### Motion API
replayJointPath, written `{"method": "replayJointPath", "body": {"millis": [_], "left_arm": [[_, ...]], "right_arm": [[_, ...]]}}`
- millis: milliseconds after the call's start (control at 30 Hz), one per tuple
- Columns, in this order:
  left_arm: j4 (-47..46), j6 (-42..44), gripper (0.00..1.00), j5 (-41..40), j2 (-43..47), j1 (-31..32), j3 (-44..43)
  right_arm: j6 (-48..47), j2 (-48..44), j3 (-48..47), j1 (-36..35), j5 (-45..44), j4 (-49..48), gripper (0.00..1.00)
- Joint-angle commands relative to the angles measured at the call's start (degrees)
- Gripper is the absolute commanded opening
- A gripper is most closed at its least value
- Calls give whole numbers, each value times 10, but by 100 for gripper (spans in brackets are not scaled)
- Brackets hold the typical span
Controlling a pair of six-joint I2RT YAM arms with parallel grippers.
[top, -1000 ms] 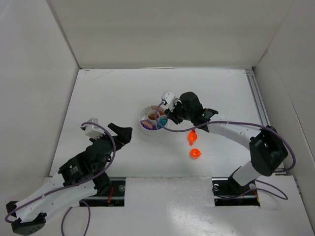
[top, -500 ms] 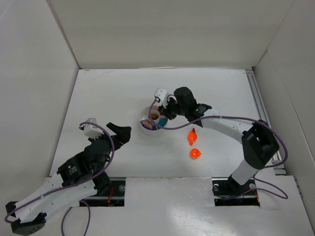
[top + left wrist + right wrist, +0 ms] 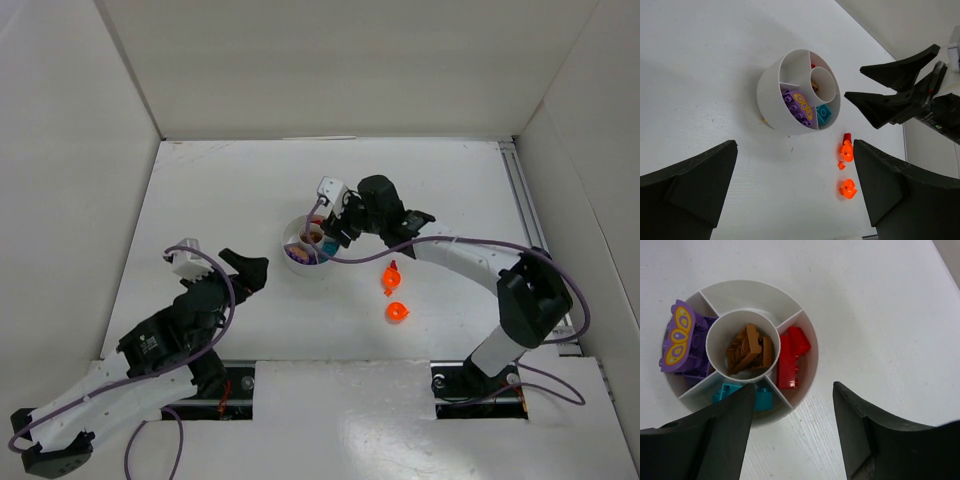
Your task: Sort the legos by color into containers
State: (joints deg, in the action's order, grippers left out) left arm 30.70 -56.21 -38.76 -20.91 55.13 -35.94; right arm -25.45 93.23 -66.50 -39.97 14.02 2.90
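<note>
My left gripper moves past the dish (image 3: 296,262) and down onto the small red bit (image 3: 393,265) next. That bit is below, to the gripper's right in the top view, still unsorted.
The white dish (image 3: 756,286) holds brown legos (image 3: 746,348) in its central cup. Around the cup, red legos (image 3: 792,356), a teal one (image 3: 764,398) and purple ones under a butterfly-printed piece (image 3: 679,336) lie in separate wedges. My right gripper (image 3: 791,389) hovers open over the dish's right rim by the red wedge, with nothing between its fingers. Two orange rounded pieces (image 3: 391,277) (image 3: 397,312) lie on the table right of the dish (image 3: 296,262). My left gripper (image 3: 245,268) stands open left of the dish, empty.
A tiny orange chip (image 3: 841,164) and a small red bit (image 3: 847,136) lie beside the upper orange piece (image 3: 846,151). One wedge of the dish (image 3: 769,95) is empty. White walls enclose the table on three sides.
My right gripper moved left from beside the dish to over it, then its jaws spread wider. The left arm has not moved.
</note>
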Motion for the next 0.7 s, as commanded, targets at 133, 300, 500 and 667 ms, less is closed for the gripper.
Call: {"method": "replayJointPath", "body": {"millis": [133,300,500,667], "left_arm": [[-49,57,100,37,-45,1,-24],[-136,145,100,93,-151,1,-50],[-209,248,100,204,-411,7,-184],[-256,326,100,248,-600,37,-279]], "right_arm": [[59,-103,94,67,-13,-25,69],[103,-203,195,154,-65,35,71],[123,-331,223,266,-204,211,100],[144,-465,217,352,-316,307,100]]}}
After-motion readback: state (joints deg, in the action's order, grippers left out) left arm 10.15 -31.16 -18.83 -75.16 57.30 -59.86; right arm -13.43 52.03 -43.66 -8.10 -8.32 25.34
